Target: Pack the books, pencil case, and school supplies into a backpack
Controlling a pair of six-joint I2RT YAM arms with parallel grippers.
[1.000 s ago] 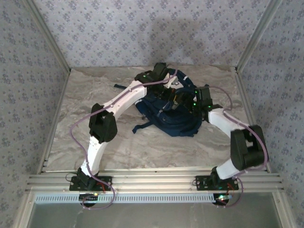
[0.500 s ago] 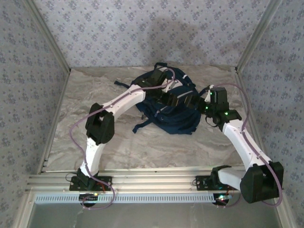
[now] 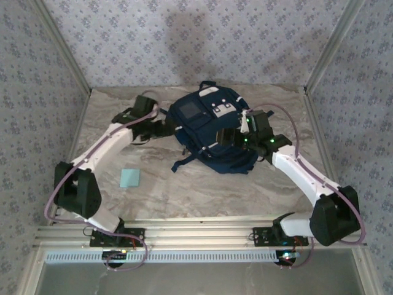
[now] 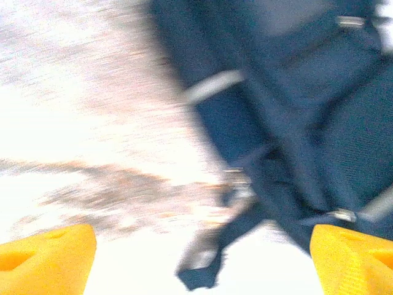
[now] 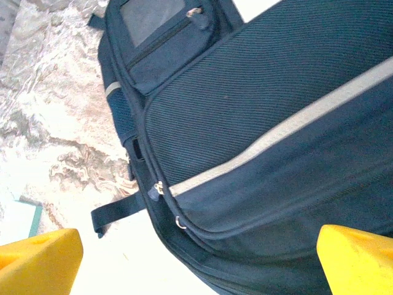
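I need to move my left gripper back and down next, onto the light-blue pad's edge (image 3: 121, 178) facing away from the backpack (image 3: 212, 132), because that edge of the pad is below it, toward my base.
The navy backpack (image 3: 212, 132) lies in the middle of the table, white patches and grey square patch facing up. My left gripper (image 3: 161, 127) hovers just left of it, open, with nothing between the yellow fingers (image 4: 52, 258). In the blurred left wrist view, the backpack (image 4: 295, 110) and a loose strap end (image 4: 206, 261) lie below it. My right gripper (image 3: 228, 136) is open over the backpack's right side, fingers (image 5: 353, 258) spread above its grey-striped fabric (image 5: 258, 123) and zipper pull (image 5: 158, 189). A light-blue pad (image 3: 129, 177) lies on the table to the front left. The books and pencil case are hidden.
The marble tabletop (image 3: 202, 190) stretches in front of the backpack. A dark strap (image 3: 184, 163) trails from the bag's front left. Metal frame posts (image 3: 67, 67) and patterned walls close off the left, back and right sides.
The left arm has swung off the backpack to its left side and its jaws have opened. The right arm has moved back over the bag. The light-blue pad now shows on the table.
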